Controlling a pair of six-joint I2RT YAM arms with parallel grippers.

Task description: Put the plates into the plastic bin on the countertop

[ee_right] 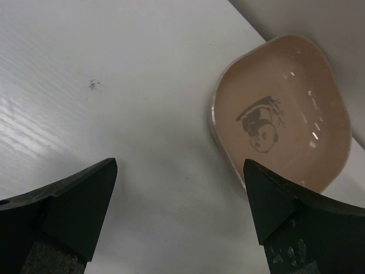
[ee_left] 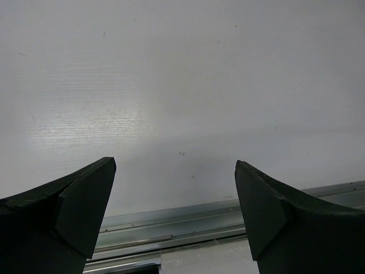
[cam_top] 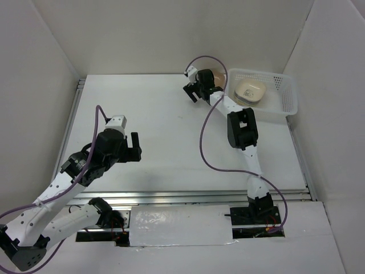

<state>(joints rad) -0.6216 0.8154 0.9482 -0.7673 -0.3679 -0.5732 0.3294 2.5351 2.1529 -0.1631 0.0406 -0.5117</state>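
Observation:
The brown plate's near rim (ee_right: 232, 166) is below my right gripper and to its right in the wrist view. I will lower and shift my right gripper onto that rim of the plate next.
A pastel brown plate (ee_right: 279, 108) with a dark panda motif lies on the white countertop (cam_top: 165, 114) at the far side, next to the plastic bin (cam_top: 288, 97). In the top view this plate (cam_top: 220, 75) is partly hidden behind my right wrist. A cream plate (cam_top: 251, 90) lies inside the bin. My right gripper (ee_right: 179, 162) is open and empty, low over the countertop just left of the brown plate, and its right fingertip (ee_right: 268, 194) overlaps the plate's near rim. It also shows in the top view (cam_top: 188, 83). My left gripper (ee_left: 175, 162) is open and empty over bare countertop (cam_top: 137, 147). Other plates are out of view.
A metal rail (ee_left: 188, 222) runs along the countertop's near edge, just below my left fingers. White walls enclose the countertop at the back and both sides. The purple cable (cam_top: 204, 142) of the right arm loops over the middle of the surface.

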